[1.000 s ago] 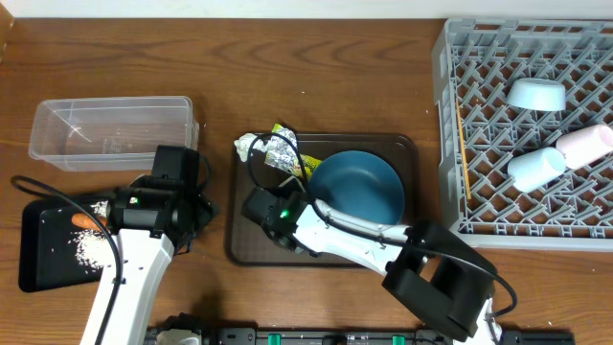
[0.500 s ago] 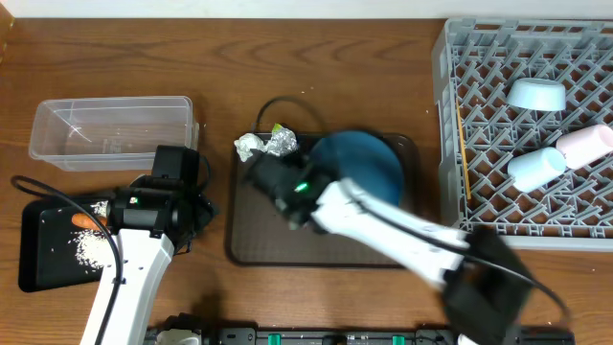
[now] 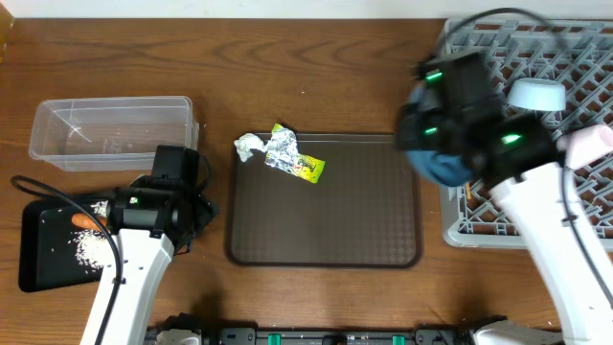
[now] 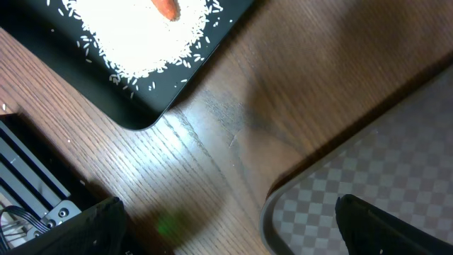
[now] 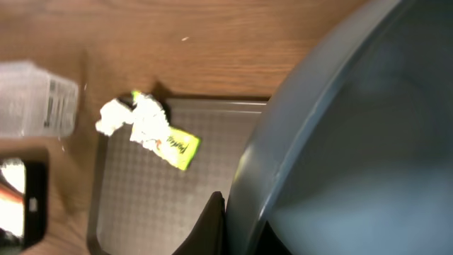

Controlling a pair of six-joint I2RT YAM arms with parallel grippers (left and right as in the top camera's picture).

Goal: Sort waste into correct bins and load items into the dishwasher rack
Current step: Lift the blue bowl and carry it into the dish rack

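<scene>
Next, my right gripper swings outward across the rack to the rack's far corner [image 3: 586, 48] past the light-blue bowl and releases the dark-blue rim, as that corner is bare.
My right gripper [image 5: 230, 212] is shut on the rim of the large dark-blue bowl [image 5: 354, 142]. It holds the bowl [image 3: 439, 165] tilted in the air at the left edge of the grey dishwasher rack [image 3: 536, 225]. On the brown tray's far left corner lie the crumpled tissue [image 3: 249, 147], the foil [image 3: 281, 146] and the yellow-green snack packet [image 3: 306, 167]. My left gripper [image 4: 226, 241] stands open and empty over the bare wood between the black tray [image 4: 134, 106] and the brown tray [image 4: 340, 191].
The black tray [image 3: 43, 264] holds rice [image 3: 91, 249] and a carrot [image 3: 84, 220]. A clear tub [image 3: 110, 129] stands behind it. In the rack lie a light-blue bowl [image 3: 536, 94] and two cups [image 3: 536, 168] [image 3: 586, 144]. The brown tray [image 3: 326, 220] sits mid-table.
My right arm has lifted the dark-blue bowl off the brown tray and swung it right to the rack's left edge. The left arm has not moved.
</scene>
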